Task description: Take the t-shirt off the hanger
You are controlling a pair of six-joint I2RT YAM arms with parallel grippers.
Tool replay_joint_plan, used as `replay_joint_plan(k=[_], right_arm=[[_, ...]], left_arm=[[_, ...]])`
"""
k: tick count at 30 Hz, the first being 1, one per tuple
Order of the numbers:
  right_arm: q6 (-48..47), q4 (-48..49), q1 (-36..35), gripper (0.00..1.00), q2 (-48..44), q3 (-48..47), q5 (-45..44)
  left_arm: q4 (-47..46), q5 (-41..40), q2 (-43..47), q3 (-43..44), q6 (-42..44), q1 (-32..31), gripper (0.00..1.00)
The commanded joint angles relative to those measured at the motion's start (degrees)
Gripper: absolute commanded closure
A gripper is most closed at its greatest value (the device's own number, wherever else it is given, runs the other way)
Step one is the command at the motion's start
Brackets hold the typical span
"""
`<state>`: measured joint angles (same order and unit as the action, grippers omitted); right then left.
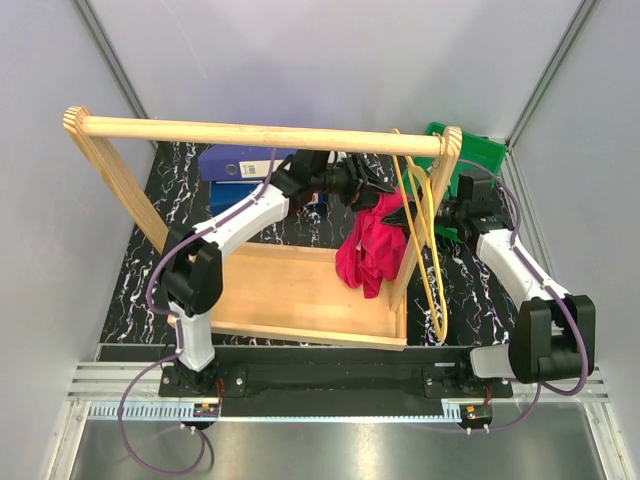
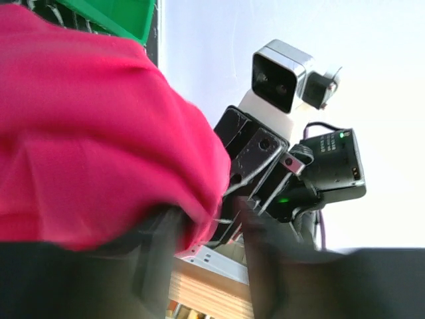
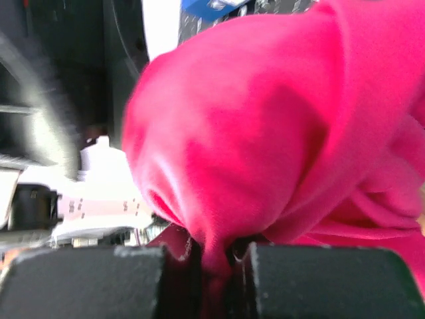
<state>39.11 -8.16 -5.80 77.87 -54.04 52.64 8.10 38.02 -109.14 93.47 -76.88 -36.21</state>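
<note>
My right gripper swings over the green box point(image 1: 478, 156) and down to release the t-shirt point(image 1: 372, 250) next. The box lies further up and to its right in the top view.
The magenta-red t-shirt point(image 1: 372, 250) hangs bunched beside the yellow hanger point(image 1: 434, 265), which hooks on the wooden rail at the right end. I cannot tell whether the shirt is still on the hanger. My right gripper point(image 1: 420, 215) is shut on a fold of the t-shirt point(image 3: 265, 133), pinched between its jaws point(image 3: 216, 269). My left gripper point(image 1: 380, 188) is at the shirt's top from the left. In the left wrist view its fingers stand apart point(image 2: 206, 256), and the t-shirt point(image 2: 86, 133) drapes over the left finger point(image 2: 156, 256).
The wooden rail frame point(image 1: 250, 132) stands over a wooden tray point(image 1: 290, 300). Blue binders point(image 1: 235, 165) lie at the back left and a green box point(image 1: 472, 152) at the back right. The right arm's wrist camera point(image 2: 282, 76) shows close in the left wrist view.
</note>
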Motion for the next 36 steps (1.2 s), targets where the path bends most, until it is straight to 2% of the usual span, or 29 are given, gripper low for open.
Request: replay_joint_plan(k=[1, 2, 4, 9, 14, 18, 25, 30, 36], right_arm=[[4.0, 3.9, -0.1, 1.0, -2.5, 0.4, -7.2], [4.5, 3.9, -0.1, 1.0, -2.6, 0.2, -8.1], [6.4, 3.7, 0.7, 1.0, -2.7, -0.7, -10.9], [9.7, 3.8, 4.1, 1.0, 0.3, -6.4, -12.2], [8.9, 0.9, 8.1, 1.0, 5.8, -14.9, -13.5], [7.1, -2.5, 10.5, 1.0, 9.0, -23.4, -16.0], [6.1, -6.5, 14.1, 1.0, 14.1, -35.7, -20.5], [4.4, -10.0, 15.6, 1.0, 20.2, -46.9, -21.5], [4.4, -11.3, 17.4, 1.0, 25.9, -55.6, -22.6]], left_arm=[[3.7, 0.8, 6.7, -0.5, 6.0, 2.1, 0.41], [4.5, 0.6, 8.3, -0.7, 7.1, 2.4, 0.34], [8.1, -0.1, 10.3, -2.1, 10.6, 3.3, 0.31], [13.8, -2.2, 20.3, -10.3, 19.2, 6.0, 0.3], [19.4, -2.3, 30.3, -22.8, 26.4, 6.1, 0.3], [24.6, -3.7, 38.0, -28.8, 32.1, 6.1, 0.29], [40.9, -9.7, 43.2, -25.5, 43.7, 6.1, 0.28], [45.0, -12.0, 43.9, -24.6, 46.9, 6.1, 0.27], [47.3, -14.3, 41.7, -20.8, 49.3, 6.2, 0.26]])
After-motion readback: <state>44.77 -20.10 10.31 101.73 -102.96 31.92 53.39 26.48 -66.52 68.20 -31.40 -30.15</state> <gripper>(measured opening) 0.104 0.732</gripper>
